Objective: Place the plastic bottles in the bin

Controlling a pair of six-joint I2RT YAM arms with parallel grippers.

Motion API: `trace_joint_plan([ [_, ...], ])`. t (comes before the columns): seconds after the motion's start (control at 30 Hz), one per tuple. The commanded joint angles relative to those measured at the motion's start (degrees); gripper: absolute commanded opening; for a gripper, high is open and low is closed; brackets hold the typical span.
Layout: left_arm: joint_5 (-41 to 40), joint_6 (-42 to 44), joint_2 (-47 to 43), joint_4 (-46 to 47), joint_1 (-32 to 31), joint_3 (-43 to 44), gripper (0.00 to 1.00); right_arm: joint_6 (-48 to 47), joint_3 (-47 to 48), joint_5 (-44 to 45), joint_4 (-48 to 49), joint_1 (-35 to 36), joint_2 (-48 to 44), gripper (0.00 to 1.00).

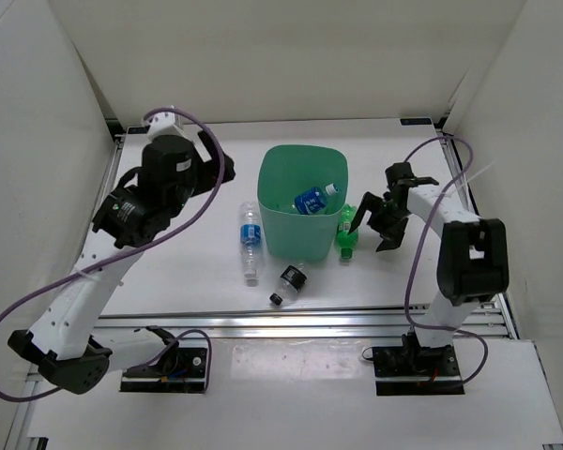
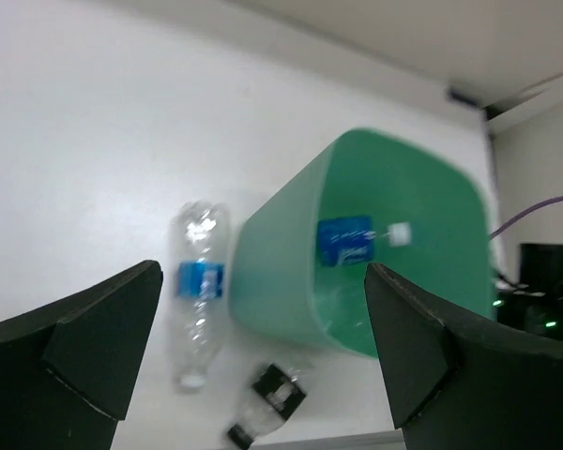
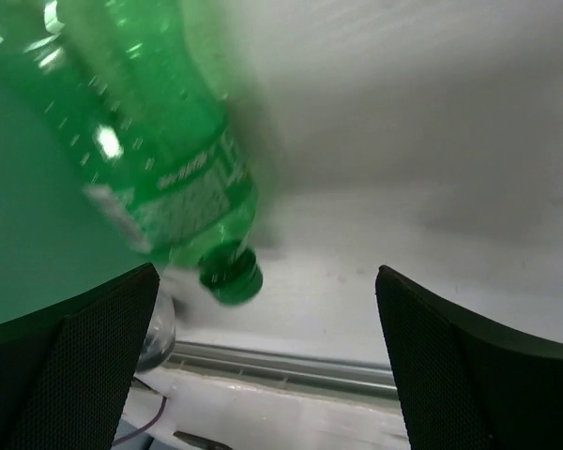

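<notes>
I will next move my right gripper down to the left in the top view, onto the capped end of the green bottle, because the green bottle is still beside the gripper's open fingers.
The mint-green bin (image 1: 300,246) stands mid-table with a clear blue-labelled bottle (image 1: 311,200) lying inside. Another clear blue-labelled bottle (image 1: 251,241) lies on the table left of the bin. A short bottle with black label and cap (image 1: 288,282) lies in front of the bin. A green bottle (image 1: 345,234) leans against the bin's right side, cap down. My left gripper (image 1: 206,150) is open and empty, raised left of the bin; its view shows the bin (image 2: 272,281) and both table bottles (image 2: 199,291) (image 2: 272,398). My right gripper (image 1: 377,228) is open, just right of the green bottle (image 3: 159,169).
White walls enclose the table on three sides. A metal rail (image 1: 300,322) runs along the table's near edge. Purple cables (image 1: 206,202) loop from both arms.
</notes>
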Motion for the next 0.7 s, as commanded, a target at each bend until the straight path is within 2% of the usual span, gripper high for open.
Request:
trace_joint_plan([
  [0.0,-1.1,-4.0,0.1,-5.8,1.4,-6.5,1.0,-1.1,2.3,-2.1,5.4,0.5,4.7,1.0],
  [0.13,-1.8,-4.0,-7.3,-0.6,2.0,-17.4,1.0,-1.1,5.1,-5.8,7.5,1.8,9.9,1.0],
  [0.2,-1.8,-5.4,-12.1,4.9,2.0,-25.3,1.0,-1.7,7.8,-7.0,7.5,2.5,13.0,0.96],
  [0.3,-4.2,-7.3,-14.8,6.7,2.0,-31.6,1.0,-2.3,9.3,-7.0,7.5,3.1,15.2,0.79],
  [0.33,-4.2,-7.3,-14.8,7.2,2.0,-32.4,1.0,-2.3,9.3,-7.0,7.5,3.1,15.2,0.63],
  [0.43,-4.2,-6.1,-13.0,7.2,2.5,-34.5,1.0,-2.3,7.3,-7.0,7.5,2.0,12.8,0.51],
  [0.47,-4.2,-6.1,-11.8,7.2,2.5,-34.5,1.0,-2.3,5.7,-6.3,6.9,1.1,11.5,0.44],
  [0.5,-3.6,-6.1,-10.4,7.2,2.5,-35.0,1.0,-2.3,4.9,-6.3,6.2,1.1,8.2,0.41],
  [0.67,-2.3,-5.5,1.5,7.2,2.5,-32.8,1.0,-2.3,6.2,-6.3,0.1,-1.1,-3.4,0.25],
])
